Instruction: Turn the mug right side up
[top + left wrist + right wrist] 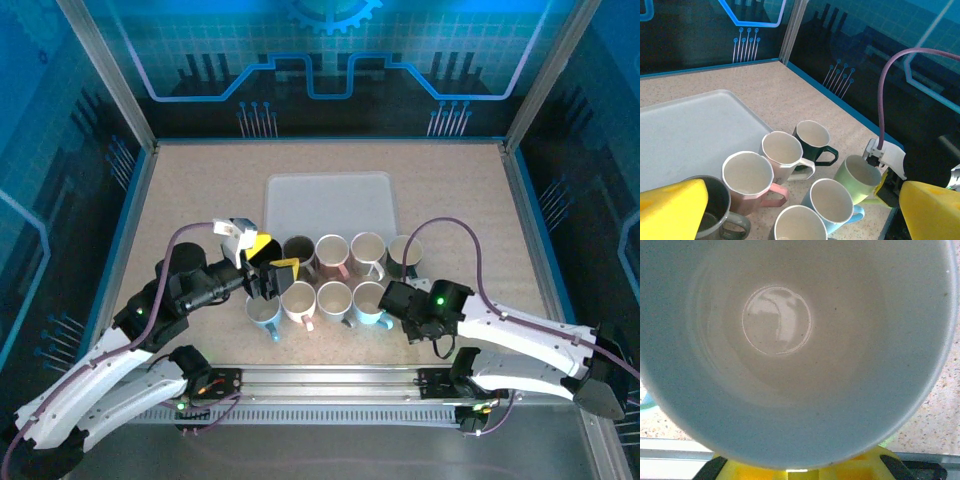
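Note:
My right gripper will next bring the leaning green mug down flat onto the tabletop just below, beside the light blue mug, and let go of the mug's handle.
The light green mug (pixel 860 176) with a white inside (pixel 790 340) stands at the right end of the front row, mouth up and leaning slightly. My right gripper (pixel 398 300) is shut on its green handle, yellow fingers (pixel 765 472) just below the rim. In the left wrist view the right gripper (pixel 888 186) sits close against the mug's right side. My left gripper (pixel 270 272) hovers open over the left end of the mug rows with nothing between its yellow fingers (pixel 670 210).
Several other mugs stand mouth up in two rows: grey (pixel 715 210), pink (pixel 747 175), white (pixel 782 150), dark green (pixel 812 137), light blue (pixel 832 200). A white tray (pixel 330 200) lies behind them. Glass walls enclose the table.

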